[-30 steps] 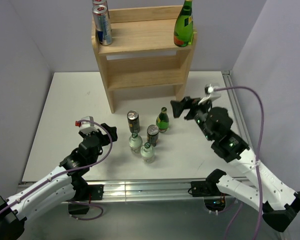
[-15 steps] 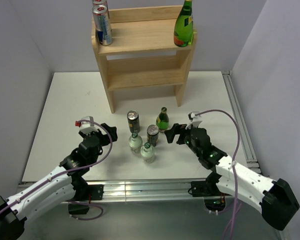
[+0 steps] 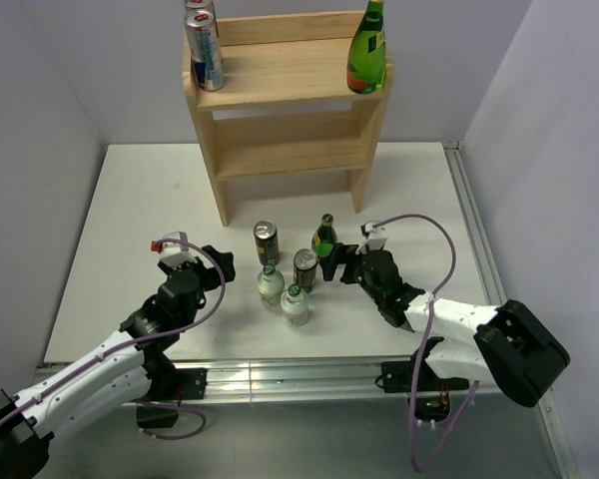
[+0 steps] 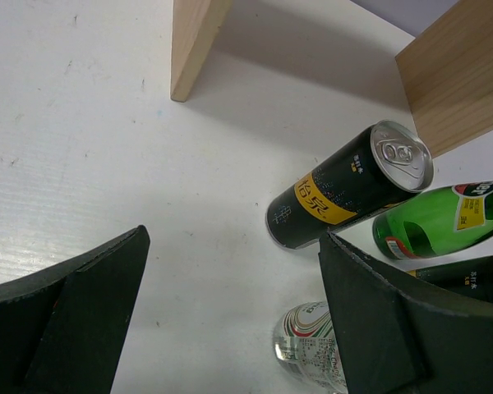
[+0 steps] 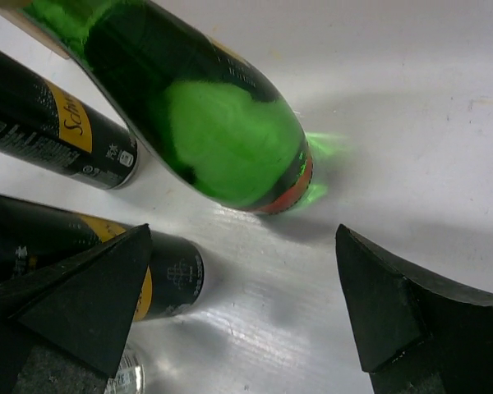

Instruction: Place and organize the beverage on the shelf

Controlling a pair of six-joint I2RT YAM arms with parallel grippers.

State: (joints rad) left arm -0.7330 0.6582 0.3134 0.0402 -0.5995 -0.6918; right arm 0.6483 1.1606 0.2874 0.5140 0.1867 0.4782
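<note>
The small green bottle comes next: my right gripper goes outward and to the left in the top view to it and around its body [image 3: 323, 242] [image 5: 223, 138].
The pale wooden shelf [image 3: 290, 110] stands at the back, with two blue-silver cans [image 3: 206, 50] and a big green bottle [image 3: 366, 50] on its top tier. On the table stand a small green bottle [image 3: 324, 239], two black cans [image 3: 267, 242] [image 3: 304, 269] and two clear bottles [image 3: 271, 284] [image 3: 296, 305]. My right gripper [image 3: 337, 267] is open and low, just right of the small green bottle [image 5: 205, 123], which lies ahead of the jaws, not between them. My left gripper [image 3: 216, 267] is open and empty, left of the cluster; a black can [image 4: 349, 197] and a clear bottle [image 4: 312, 349] are ahead of it.
The shelf's lower tier [image 3: 290, 150] holds nothing. The shelf legs [image 4: 193, 45] stand behind the drinks. A metal rail [image 3: 474, 230] runs along the table's right edge. Grey walls enclose the table on three sides.
My right arm has swung down and left from beside the shelf's right leg to the table next to the small green bottle. The left arm has not moved.
</note>
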